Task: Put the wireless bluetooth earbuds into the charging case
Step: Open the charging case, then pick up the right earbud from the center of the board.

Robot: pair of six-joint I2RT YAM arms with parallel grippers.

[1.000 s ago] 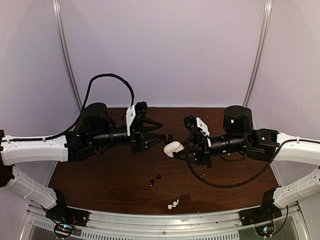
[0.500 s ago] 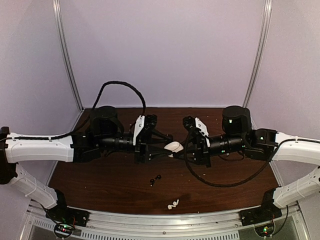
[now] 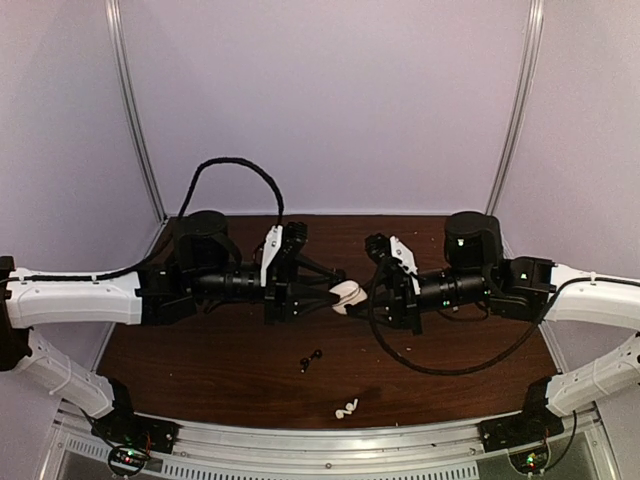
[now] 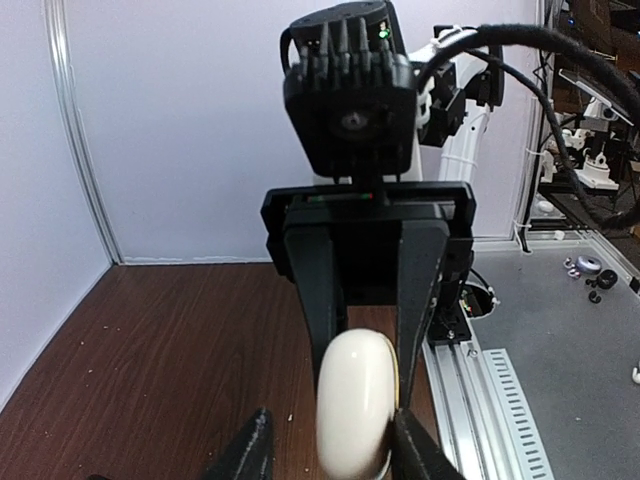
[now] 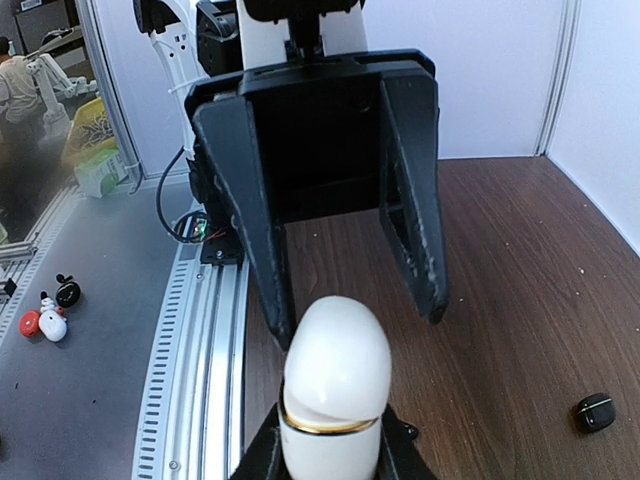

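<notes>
The left gripper lowers back onto the rail-side earbud (image 3: 340,413), white like the case (image 3: 347,294), next. The white pair of earbuds lies below it and back by the rail.
The charging case (image 3: 347,294) is a glossy white oval with a gold band at its lid seam, held above the table between the two arms. My right gripper (image 3: 362,297) is shut on its base (image 5: 332,450). My left gripper (image 3: 332,291) is open and straddles the lid end (image 4: 352,405). One left finger (image 4: 418,452) touches the case and the other (image 4: 250,452) stands apart from it. Two black earbuds (image 3: 310,360) lie on the brown table below the case. A white pair (image 3: 347,407) lies near the front edge. One black earbud (image 5: 594,411) also shows in the right wrist view.
The brown table (image 3: 220,360) ends at a metal rail (image 3: 330,440) along the near edge. White walls close off the back and both sides. A loose black cable (image 3: 450,368) loops under the right arm.
My left arm has moved right until its fingers straddle the case, and its jaws have narrowed a little. The right gripper has kept holding the case in nearly the same place.
</notes>
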